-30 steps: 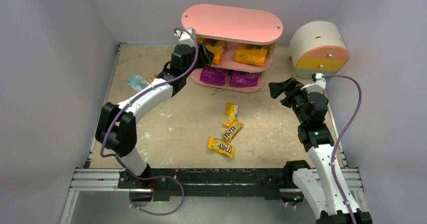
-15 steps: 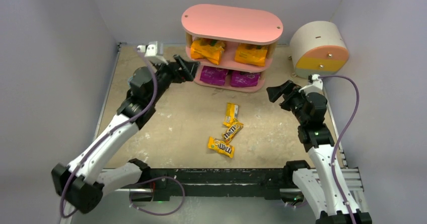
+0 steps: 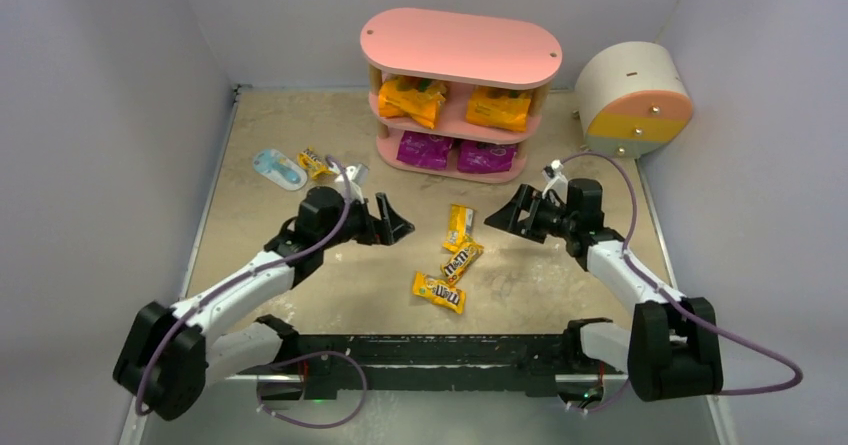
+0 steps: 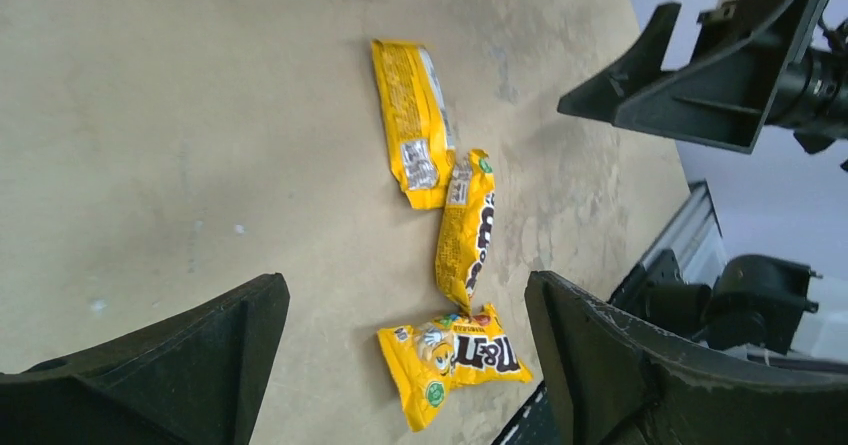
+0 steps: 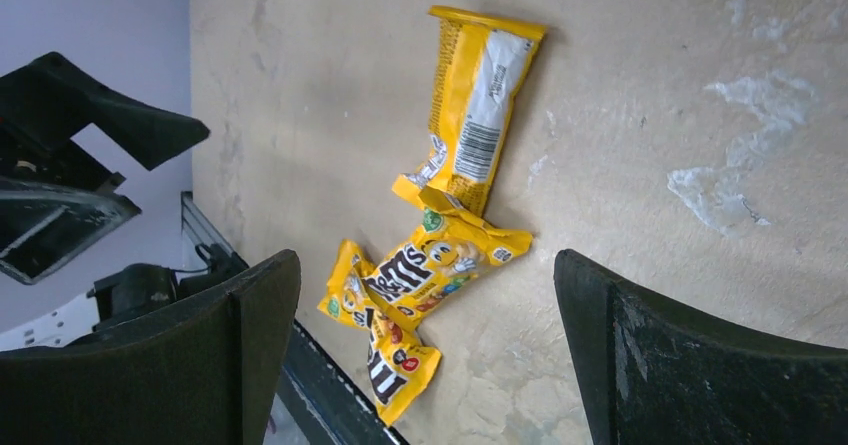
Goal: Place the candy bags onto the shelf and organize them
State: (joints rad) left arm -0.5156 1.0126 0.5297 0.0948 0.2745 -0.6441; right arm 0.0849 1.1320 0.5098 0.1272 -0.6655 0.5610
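I should move my left gripper down and across to close on the middle yellow packet's near end (image 3: 451, 274) (image 4: 458, 287), because that end is below the gripper and to its right in the top view.
The pink shelf (image 3: 460, 45) holds two orange bags (image 3: 412, 98) (image 3: 498, 108) on its middle tier and two purple bags (image 3: 425, 150) (image 3: 487, 155) on the bottom tier. Three yellow M&M's packets (image 3: 459, 225) (image 3: 461, 260) (image 3: 438, 292) lie in a loose chain mid-table, and show in the left wrist view (image 4: 468, 230) and right wrist view (image 5: 440, 265). A fourth packet (image 3: 313, 162) lies at far left. My left gripper (image 3: 398, 222) (image 4: 402, 295) is open and empty, left of the chain. My right gripper (image 3: 503, 215) (image 5: 428, 265) is open and empty, right of it.
A flat light-blue-and-white item (image 3: 278, 168) lies beside the fourth packet at far left. A round cream drawer unit (image 3: 633, 100) with pink and yellow fronts stands at the back right. Grey walls enclose the table; the black rail (image 3: 430, 350) runs along the near edge.
My left arm has pulled back from the shelf's middle tier and swung down to the table left of the yellow packets. My right arm has dropped low and moved left toward them.
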